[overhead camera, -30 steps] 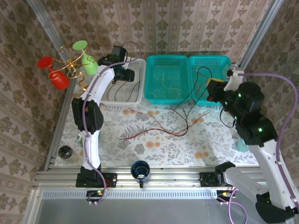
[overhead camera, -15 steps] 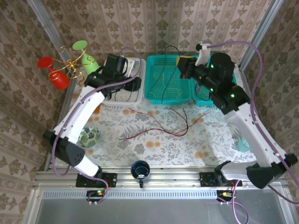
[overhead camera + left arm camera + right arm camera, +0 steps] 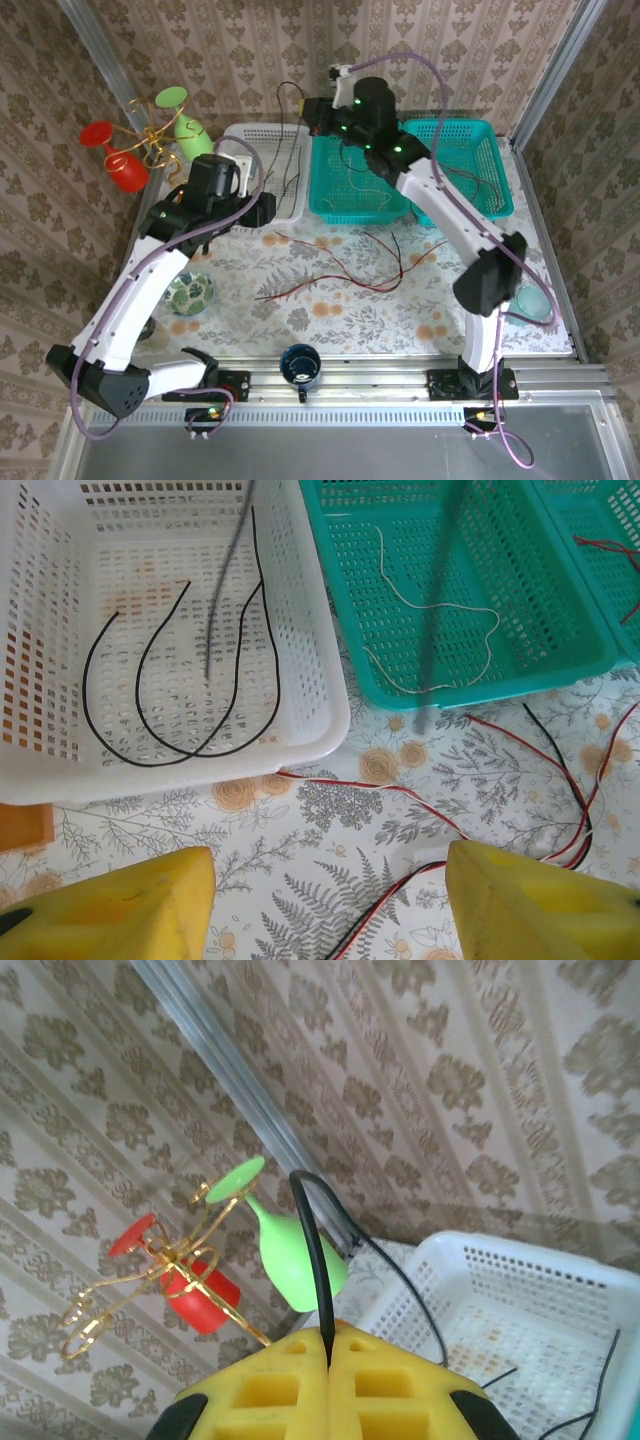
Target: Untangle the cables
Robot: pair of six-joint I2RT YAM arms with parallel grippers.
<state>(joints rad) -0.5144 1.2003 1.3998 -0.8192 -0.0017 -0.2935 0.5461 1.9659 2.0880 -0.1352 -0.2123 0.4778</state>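
Note:
My right gripper moves down toward the green glass next and releases this matching cable in the white basket holding black cables, since the basket lies below my right gripper.
My right gripper (image 3: pixel 312 112) hangs high over the gap between the white basket (image 3: pixel 232 215) and the middle teal basket (image 3: pixel 360 214). It is shut on a black cable (image 3: pixel 318 1260) that arches up out of the fingers (image 3: pixel 330 1335) and trails down toward the white basket (image 3: pixel 520 1300). Two black cables (image 3: pixel 180 710) lie curled in that basket (image 3: pixel 330 720). A white cable (image 3: pixel 430 630) lies in the teal basket (image 3: pixel 480 685). Red cables (image 3: pixel 340 268) sprawl on the floral cloth. My left gripper (image 3: pixel 268 207) stands open and empty high over the cloth.
A second teal basket (image 3: pixel 495 170) at the back right holds red wire (image 3: pixel 600 548). Red and green glasses on a gold rack (image 3: pixel 150 140) stand at the far left. A patterned bowl (image 3: pixel 190 292), a blue cup (image 3: pixel 300 362) and a teal cup (image 3: pixel 530 300) sit nearer.
The right arm has swung left from the right teal basket to beside the white basket, carrying the black cable. The left arm has drawn back from the white basket toward the cloth.

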